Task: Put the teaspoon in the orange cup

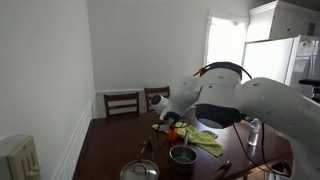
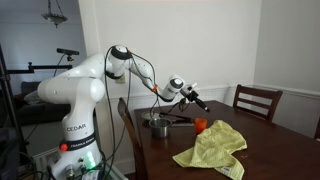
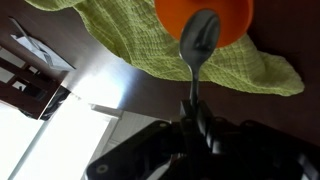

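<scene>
My gripper will lower the teaspoon toward the orange cup [image 1: 173,132] [image 3: 206,10] before it opens, because the teaspoon's bowl is already over the cup but still a little too high to let go.
In the wrist view my gripper [image 3: 198,125] is shut on the handle of a metal teaspoon [image 3: 198,40]. The spoon's bowl points at the small orange cup [image 3: 225,15] and overlaps its rim in the picture. The cup stands at the edge of a yellow-green cloth [image 3: 160,55]. In an exterior view the gripper [image 2: 188,95] hangs above and just left of the orange cup [image 2: 200,125] on the dark wooden table [image 2: 270,150]. In an exterior view the gripper [image 1: 170,117] is over the table's middle.
A grey metal pot [image 2: 157,125] stands beside the cup and shows again in an exterior view [image 1: 182,155], near a lid [image 1: 140,170]. The cloth [image 2: 212,148] spreads across the table. Wooden chairs [image 1: 120,102] [image 2: 255,100] stand at the table's edges.
</scene>
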Tool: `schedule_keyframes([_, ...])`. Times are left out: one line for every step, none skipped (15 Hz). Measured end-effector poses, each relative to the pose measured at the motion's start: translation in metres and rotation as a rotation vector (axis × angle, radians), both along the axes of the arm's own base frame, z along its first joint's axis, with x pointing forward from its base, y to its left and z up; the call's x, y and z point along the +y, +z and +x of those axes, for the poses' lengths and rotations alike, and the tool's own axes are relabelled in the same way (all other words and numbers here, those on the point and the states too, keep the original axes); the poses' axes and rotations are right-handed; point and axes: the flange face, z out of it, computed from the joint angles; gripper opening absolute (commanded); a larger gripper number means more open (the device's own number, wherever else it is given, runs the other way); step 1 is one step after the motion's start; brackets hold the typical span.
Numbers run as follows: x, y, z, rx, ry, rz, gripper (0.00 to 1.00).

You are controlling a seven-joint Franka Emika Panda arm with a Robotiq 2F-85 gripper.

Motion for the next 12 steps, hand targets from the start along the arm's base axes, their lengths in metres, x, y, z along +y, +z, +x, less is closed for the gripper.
schedule_keyframes([0.003,-0.002,0.001,0.008,0.0,-0.003,0.02])
schedule_keyframes([0.005,-0.006,0.0,0.017,-0.001,-0.003,0.02])
schedule_keyframes([0.008,-0.01,-0.001,0.027,-0.005,-0.003,0.02])
schedule_keyframes([0.009,-0.015,-0.002,0.038,-0.01,-0.003,0.34])
schedule_keyframes([0.011,-0.02,-0.003,0.046,-0.015,-0.002,0.36])
schedule_keyframes([0.012,-0.023,-0.004,0.051,-0.019,-0.002,0.42])
schedule_keyframes([0.013,-0.025,-0.005,0.053,-0.023,-0.004,0.48])
schedule_keyframes([0.013,-0.026,-0.005,0.051,-0.026,-0.006,0.56])
schedule_keyframes([0.013,-0.026,-0.005,0.048,-0.028,-0.008,0.62])
schedule_keyframes([0.013,-0.025,-0.005,0.046,-0.029,-0.012,0.7])
schedule_keyframes([0.012,-0.024,-0.005,0.044,-0.03,-0.017,0.77])
schedule_keyframes([0.011,-0.023,-0.005,0.041,-0.033,-0.021,0.83])
